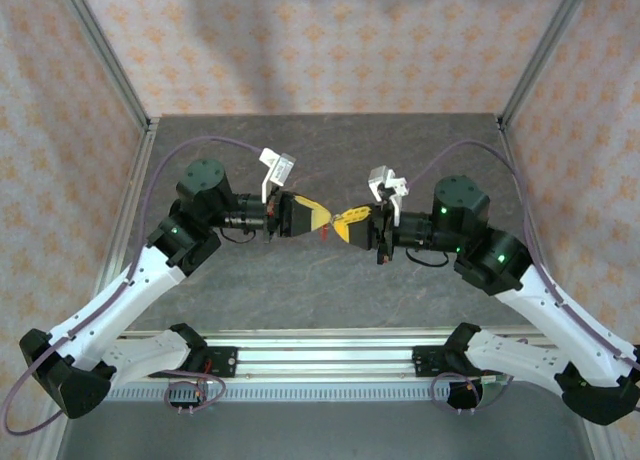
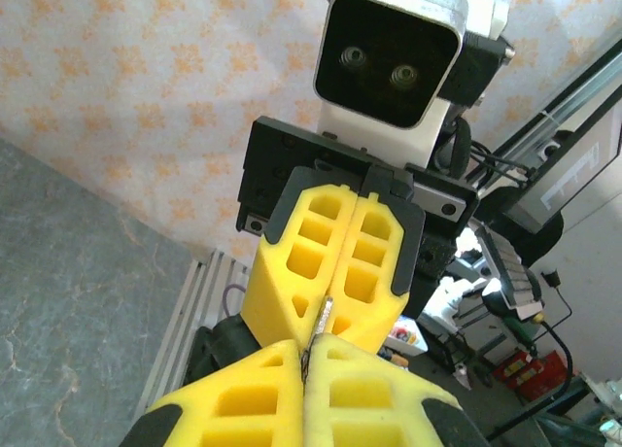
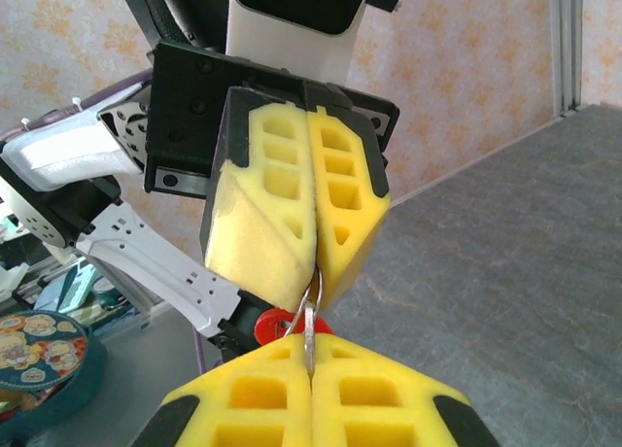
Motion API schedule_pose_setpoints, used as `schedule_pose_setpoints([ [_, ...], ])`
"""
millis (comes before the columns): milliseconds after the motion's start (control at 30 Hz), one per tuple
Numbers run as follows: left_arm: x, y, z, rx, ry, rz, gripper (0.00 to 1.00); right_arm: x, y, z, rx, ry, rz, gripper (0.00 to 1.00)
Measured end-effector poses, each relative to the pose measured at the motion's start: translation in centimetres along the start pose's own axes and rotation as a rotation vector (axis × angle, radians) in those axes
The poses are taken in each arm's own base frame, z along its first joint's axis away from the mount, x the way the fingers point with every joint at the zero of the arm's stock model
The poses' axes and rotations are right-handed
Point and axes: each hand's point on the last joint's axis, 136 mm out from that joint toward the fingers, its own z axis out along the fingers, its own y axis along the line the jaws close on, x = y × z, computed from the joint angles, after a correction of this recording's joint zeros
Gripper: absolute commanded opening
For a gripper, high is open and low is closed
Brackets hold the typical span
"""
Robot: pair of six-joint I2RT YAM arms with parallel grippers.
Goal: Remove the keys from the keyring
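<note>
I should move my left gripper away from my right gripper, then lower the keyring to the table and release it, because the table below is bare.
Both grippers meet tip to tip in mid-air above the table's middle. My left gripper (image 1: 322,218) (image 2: 305,348) is shut on the thin wire ring of the keyring (image 3: 314,287). The keyring's bright red piece (image 3: 277,323) (image 1: 326,233) hangs just below the fingertips. My right gripper (image 1: 339,224) (image 3: 310,355) is shut on a small silvery key (image 3: 309,328) (image 2: 328,316), whose head is threaded on the ring. Its shaft is hidden between the yellow pads. Ring and key span the small gap between the two pairs of tips.
The dark grey stone-look table (image 1: 320,290) lies below, walled by patterned panels with aluminium posts (image 1: 110,70). An aluminium rail (image 1: 320,355) runs along the near edge between the arm bases. Purple cables (image 1: 215,142) loop over both arms.
</note>
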Motion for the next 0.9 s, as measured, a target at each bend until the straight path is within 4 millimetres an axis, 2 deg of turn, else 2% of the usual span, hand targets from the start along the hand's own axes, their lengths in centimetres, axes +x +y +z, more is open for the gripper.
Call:
schedule_pose_setpoints([
  [233, -0.3, 0.9, 0.2, -0.003, -0.052, -0.056, 0.00, 1.2, -0.6, 0.1, 0.039, -0.077, -0.061, 0.00],
  [433, -1.7, 0.8, 0.0, -0.011, -0.116, -0.036, 0.00, 1.5, 0.1, 0.1, 0.051, -0.105, -0.128, 0.00],
  [633, -2.1, 1.1, -0.1, -0.032, -0.141, -0.031, 0.00, 1.4, -0.5, -0.1, 0.094, -0.117, -0.152, 0.00],
  [733, -2.0, 2.2, -0.2, -0.088, -0.150, -0.023, 0.00, 1.4, -1.2, -0.1, 0.133, -0.120, -0.147, 0.00],
  [900, -0.9, 5.7, -1.0, -0.269, -0.147, -0.027, 0.00, 1.9, -2.8, -0.7, 0.228, -0.115, -0.104, 0.00],
])
